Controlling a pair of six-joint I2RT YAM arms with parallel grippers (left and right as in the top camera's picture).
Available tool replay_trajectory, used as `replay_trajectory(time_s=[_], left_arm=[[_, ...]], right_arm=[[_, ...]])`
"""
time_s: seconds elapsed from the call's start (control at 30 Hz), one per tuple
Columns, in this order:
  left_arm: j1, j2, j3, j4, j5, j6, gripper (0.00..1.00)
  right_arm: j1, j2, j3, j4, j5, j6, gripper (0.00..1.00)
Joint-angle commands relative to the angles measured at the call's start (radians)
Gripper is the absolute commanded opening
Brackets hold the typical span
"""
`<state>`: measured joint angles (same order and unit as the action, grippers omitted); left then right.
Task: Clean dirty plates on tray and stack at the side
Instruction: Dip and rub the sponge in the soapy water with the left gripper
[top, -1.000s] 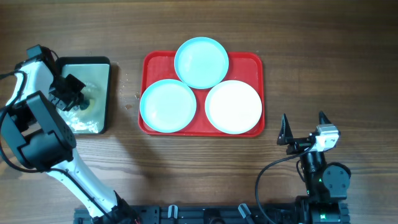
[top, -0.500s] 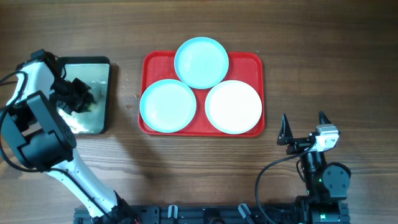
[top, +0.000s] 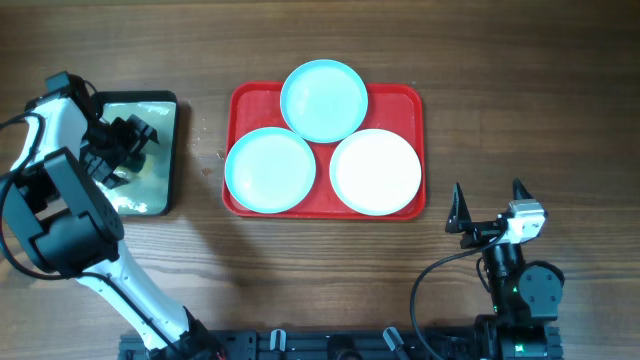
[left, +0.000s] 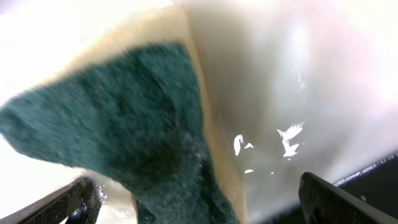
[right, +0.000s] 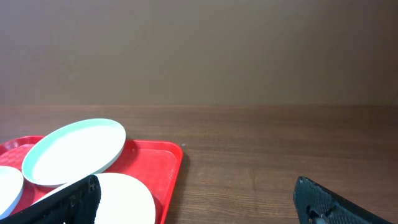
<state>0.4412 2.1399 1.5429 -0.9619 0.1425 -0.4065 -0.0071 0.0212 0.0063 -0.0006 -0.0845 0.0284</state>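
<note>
My left gripper stays in place over the pan (top: 168, 150) next and brings its fingers together onto the sponge's sides, since the sponge already lies between them.
Three plates lie on the red tray (top: 242, 96): a pale turquoise plate (top: 323, 100) at the back, another turquoise plate (top: 270, 170) front left, and a white plate (top: 375, 171) front right. My left gripper (top: 128, 148) hangs over the black-rimmed pan (top: 168, 150), well left of the tray. It is open, and a green and yellow sponge (left: 137, 130) lies between its wide-set fingers (left: 81, 198) in the pale liquid, with a gap on either side. My right gripper (top: 487, 195) stands open and empty, off the tray's front right corner. Its own view shows the white plate (right: 121, 196) and the back turquoise plate (right: 74, 151).
The pan holds pale soapy liquid (left: 311, 93) with small bright flecks. Bare wooden table (top: 520, 90) lies right of the tray and between the tray and the pan. The tray's right rim (right: 174, 168) is just left of my right gripper (right: 199, 200).
My left gripper was shut a second ago and its jaws now stand wide, with the sponge loose between them. It shifted slightly over the pan. The right arm and plates have not moved.
</note>
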Motion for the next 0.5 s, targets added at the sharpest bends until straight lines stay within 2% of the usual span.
replay_trajectory(time_s=[0.0, 0.03, 0.07, 0.1, 0.13, 0.23, 0.3, 0.47], left_arm=[[0.006, 0.050, -0.026, 0.029, -0.036, 0.005, 1.00], [0.006, 0.050, -0.026, 0.030, -0.036, 0.005, 1.00], [0.006, 0.050, -0.026, 0.030, -0.036, 0.005, 0.92], [0.006, 0.050, -0.026, 0.030, -0.036, 0.005, 0.76], [0.006, 0.050, -0.026, 0.029, -0.035, 0.005, 0.65], [0.006, 0.050, -0.026, 0.024, -0.035, 0.005, 0.25], [0.006, 0.050, -0.026, 0.022, -0.035, 0.005, 0.05], [0.007, 0.030, 0.006, -0.032, -0.036, 0.006, 0.04]], right_arm=[[0.003, -0.007, -0.001, 0.003, 0.010, 0.000, 1.00], [0.003, -0.007, -0.001, 0.003, 0.010, 0.000, 1.00], [0.003, -0.007, -0.001, 0.003, 0.010, 0.000, 1.00], [0.003, -0.007, -0.001, 0.003, 0.010, 0.000, 1.00], [0.003, -0.007, -0.001, 0.003, 0.010, 0.000, 1.00], [0.003, -0.007, -0.001, 0.003, 0.010, 0.000, 1.00], [0.003, -0.007, -0.001, 0.003, 0.010, 0.000, 1.00], [0.003, -0.007, -0.001, 0.003, 0.010, 0.000, 1.00]])
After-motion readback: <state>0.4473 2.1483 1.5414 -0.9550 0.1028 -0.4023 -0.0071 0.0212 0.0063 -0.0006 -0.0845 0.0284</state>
